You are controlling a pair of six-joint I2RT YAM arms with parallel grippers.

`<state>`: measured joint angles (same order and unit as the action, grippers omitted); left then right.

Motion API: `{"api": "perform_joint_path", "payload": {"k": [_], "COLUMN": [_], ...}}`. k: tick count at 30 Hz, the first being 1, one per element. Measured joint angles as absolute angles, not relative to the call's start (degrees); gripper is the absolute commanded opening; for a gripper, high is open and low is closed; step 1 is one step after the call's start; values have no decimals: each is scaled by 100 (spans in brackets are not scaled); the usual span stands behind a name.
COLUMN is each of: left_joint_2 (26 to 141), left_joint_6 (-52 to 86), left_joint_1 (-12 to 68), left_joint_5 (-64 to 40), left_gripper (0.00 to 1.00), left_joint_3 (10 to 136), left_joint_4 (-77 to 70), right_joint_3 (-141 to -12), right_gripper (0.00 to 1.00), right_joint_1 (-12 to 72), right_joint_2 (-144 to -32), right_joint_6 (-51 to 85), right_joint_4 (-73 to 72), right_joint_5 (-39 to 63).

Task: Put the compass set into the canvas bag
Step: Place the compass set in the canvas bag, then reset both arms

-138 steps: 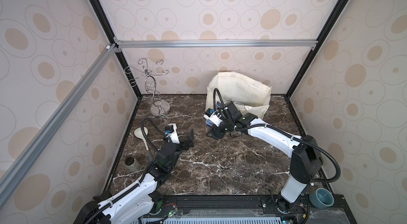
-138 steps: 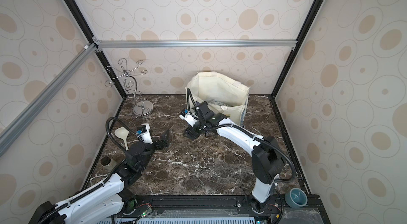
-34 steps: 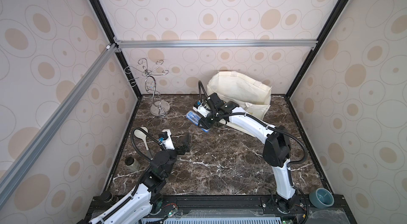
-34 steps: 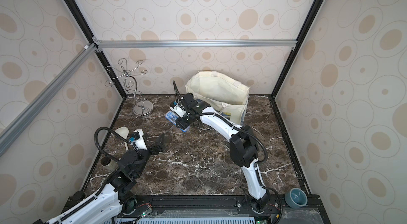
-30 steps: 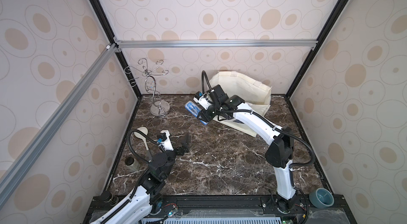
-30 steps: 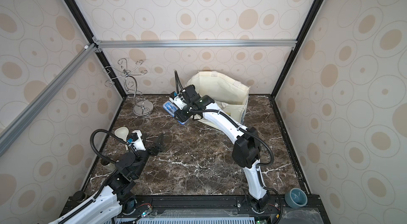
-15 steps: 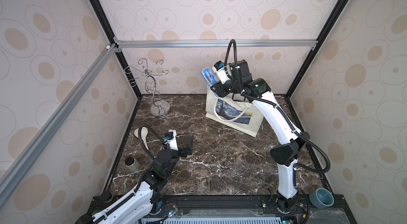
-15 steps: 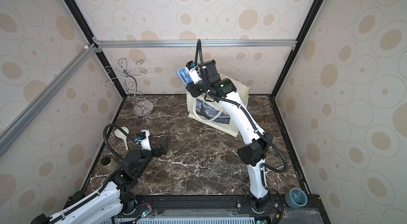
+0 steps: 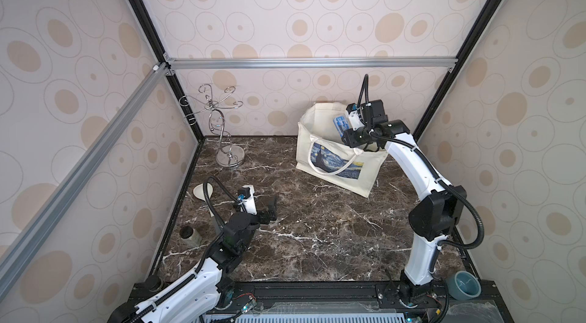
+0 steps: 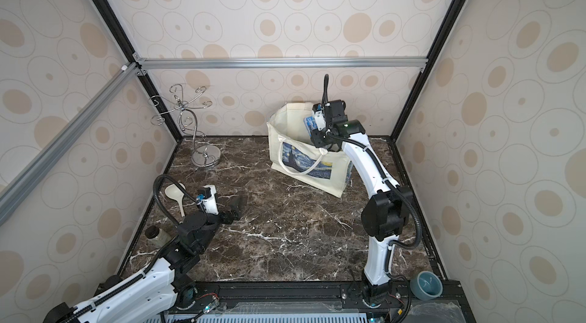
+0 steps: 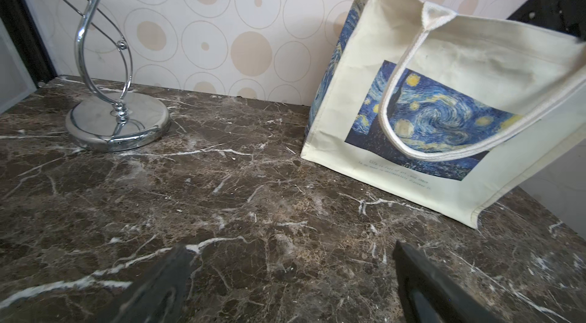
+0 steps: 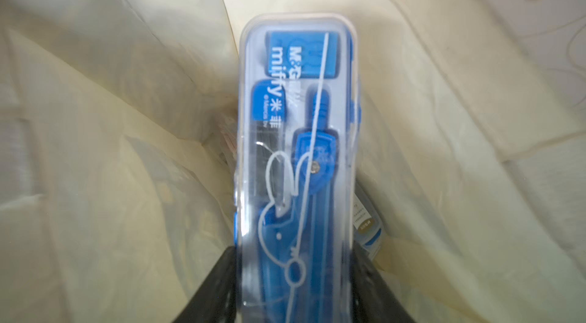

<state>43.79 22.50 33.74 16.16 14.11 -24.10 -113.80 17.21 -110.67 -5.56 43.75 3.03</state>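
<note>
The compass set (image 9: 339, 123) will next go down deeper between the cream sides of the canvas bag and be released there, as the canvas bag's bottom is still well below my right gripper.
The canvas bag (image 9: 336, 164) (image 10: 306, 162) stands upright at the back right, print facing front, also seen in the left wrist view (image 11: 444, 99). The compass set (image 9: 339, 123) (image 10: 309, 122) is a clear case with blue parts inside. My right gripper (image 9: 348, 135) (image 10: 317, 138) is shut on it and reaches down into the bag's mouth. In the right wrist view the compass set (image 12: 298, 147) points into the cream inside of the canvas bag (image 12: 95, 115), clamped at its near end by my right gripper (image 12: 295, 261). My left gripper (image 9: 269, 210) (image 10: 236, 207) (image 11: 291, 253) hovers open and empty over the marble at front left.
A silver wire stand (image 9: 226, 147) (image 11: 117, 121) stands at the back left. A white spoon (image 9: 203, 193) and a small jar (image 9: 189, 235) lie along the left wall. A blue-grey bowl (image 9: 466, 285) sits off the table at the front right.
My right arm lifted the compass set from the table left of the bag, carried it above the bag, and has now lowered it into the mouth. The bag has stayed upright.
</note>
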Motion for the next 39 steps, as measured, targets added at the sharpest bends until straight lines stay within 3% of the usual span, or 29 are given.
{"api": "perform_joint_path", "payload": {"k": [12, 18, 22, 24, 26, 33, 39], "left_joint_2": [4469, 4497, 4539, 4543, 4543, 4571, 4558], "left_joint_6": [2318, 2316, 2311, 2309, 2309, 2255, 2139], "left_joint_1": [3347, 3343, 3339, 3321, 3299, 3205, 3116], "left_joint_5": [2134, 2228, 2324, 2403, 2484, 2615, 2685], "left_gripper": [100, 100, 100, 100, 100, 100, 100], "left_joint_3": [1562, 1564, 1566, 1568, 1568, 1568, 1568], "left_joint_4": [-1850, -1780, -1717, -1653, -1577, -1420, -1400], "right_joint_3": [-11345, -11448, -11498, -11496, -11480, -11037, -10213], "right_gripper": [56, 75, 83, 86, 100, 100, 100], "right_joint_1": [1728, 1699, 1699, 1699, 1699, 1699, 1699], "right_joint_2": [-11959, -12217, -12123, -11992, -11789, -10436, -9201], "right_joint_6": [-631, -617, -585, -558, -491, -366, -244], "right_joint_4": [4591, 4871, 4724, 4630, 4501, 3870, 3339], "right_joint_5": [-158, -180, 45, 178, 285, 410, -172]}}
